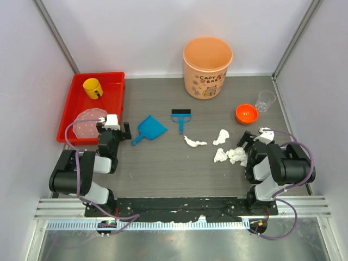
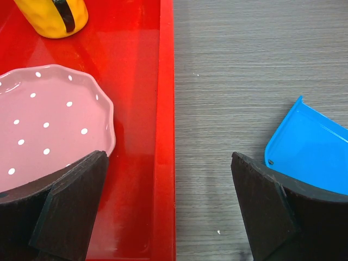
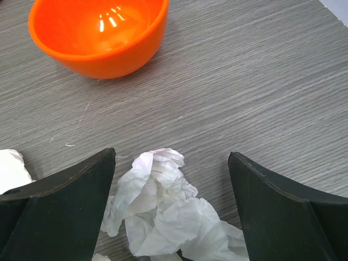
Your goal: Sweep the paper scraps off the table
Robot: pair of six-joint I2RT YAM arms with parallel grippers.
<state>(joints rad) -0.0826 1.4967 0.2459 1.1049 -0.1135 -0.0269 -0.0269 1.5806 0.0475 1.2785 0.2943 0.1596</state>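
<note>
My right gripper will move outward and to the left in the top view onto the brush's curved frame by the dustpan (image 2: 310, 147), because the brush lies there unheld.
Several crumpled white paper scraps lie on the grey wood-grain table (image 1: 163, 174): one (image 1: 194, 142) at centre, one (image 1: 221, 136) to its right, and a pair (image 1: 220, 155) (image 1: 237, 155) by the right arm. My right gripper (image 1: 254, 140) is open and low over the table. In the right wrist view (image 3: 171, 157) a paper wad (image 3: 163, 212) lies between its spread fingers, untouched. My left gripper (image 1: 114, 129) is open and empty. In the left wrist view (image 2: 168, 163) it straddles the red tray's right rim (image 2: 166, 136), with the blue dustpan (image 2: 310, 147) by its right finger.
The blue dustpan (image 1: 150, 129) and a blue brush (image 1: 181, 117) lie mid-table. An orange bucket (image 1: 207, 60) stands at the back. The red tray (image 1: 111, 81) holds a pink plate (image 1: 89, 122) and a yellow cup (image 1: 92, 88). An orange bowl (image 1: 246, 113) and a clear cup (image 1: 265, 100) stand right.
</note>
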